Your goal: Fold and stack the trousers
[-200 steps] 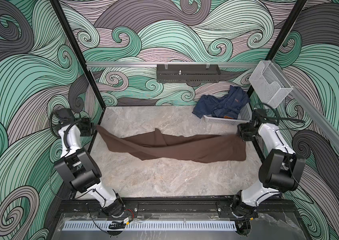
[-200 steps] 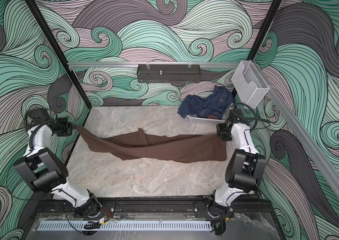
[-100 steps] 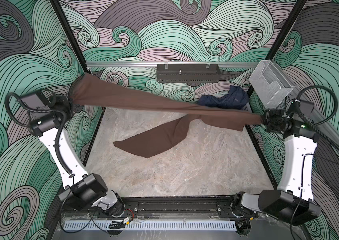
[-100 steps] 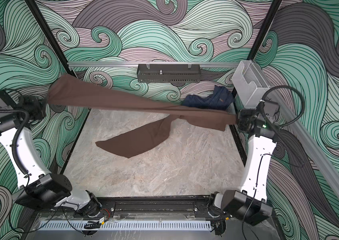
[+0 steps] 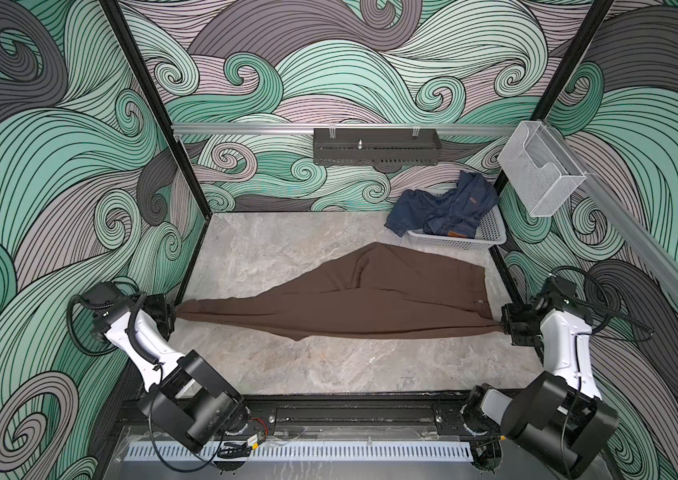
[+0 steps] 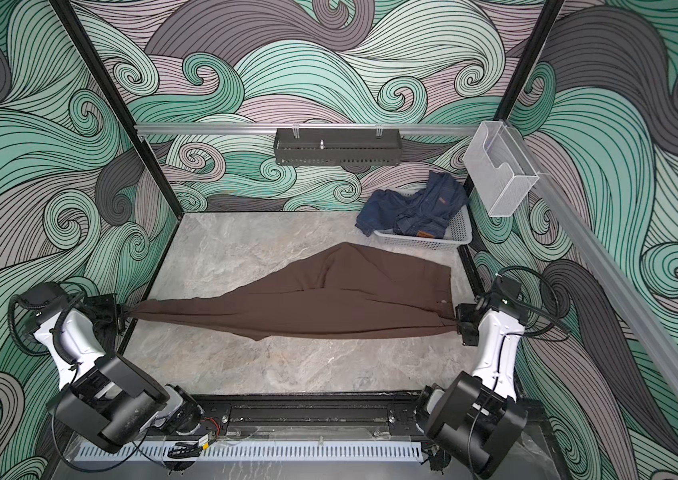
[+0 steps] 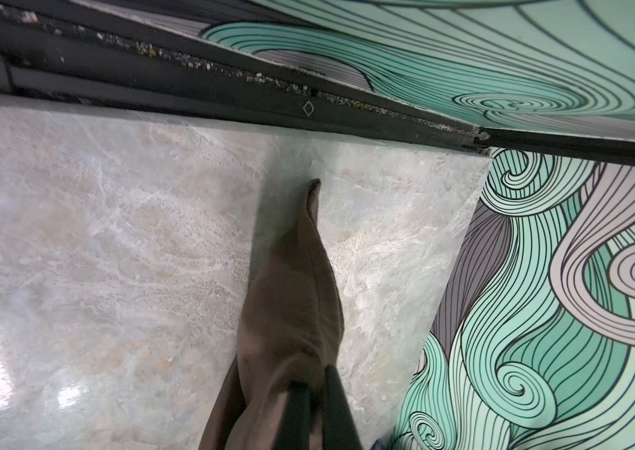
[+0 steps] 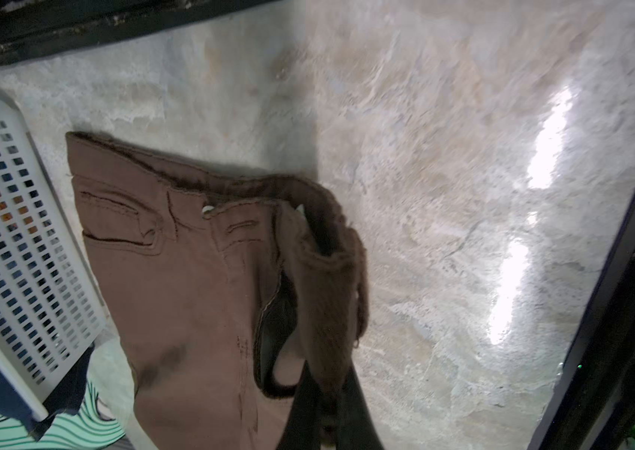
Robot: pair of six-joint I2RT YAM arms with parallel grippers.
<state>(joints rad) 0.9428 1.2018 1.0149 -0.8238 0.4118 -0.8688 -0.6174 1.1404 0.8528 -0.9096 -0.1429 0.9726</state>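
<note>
Bare marble lies below my left gripper and back of it. I should pull back and down to spread the bunched leg end there, and then release it.
The dark brown trousers (image 5: 370, 299) (image 6: 337, 299) lie stretched across the marble table, waist to the right and leg ends to the left. My left gripper (image 5: 173, 313) (image 6: 123, 318) is low at the table's left edge, shut on the leg end. The left wrist view shows that narrow fabric (image 7: 292, 311) pinched between the dark fingers (image 7: 337, 409). At the right edge, my right gripper (image 5: 503, 326) (image 6: 456, 324) is shut on the waistband. The right wrist view shows the waist with pocket and button (image 8: 191, 292), its band bunched in the jaws.
A white perforated basket (image 5: 491, 241) (image 8: 16, 233) holding dark blue denim garments (image 5: 449, 203) stands at the back right, just behind the trousers' waist. A black shelf (image 5: 374, 147) hangs on the back wall. A clear holder (image 5: 537, 174) is mounted on the right rail.
Both arms have come down and toward the front. The trousers, held high and taut in the air half a second ago, now lie spread on the table, still gripped at both ends.
</note>
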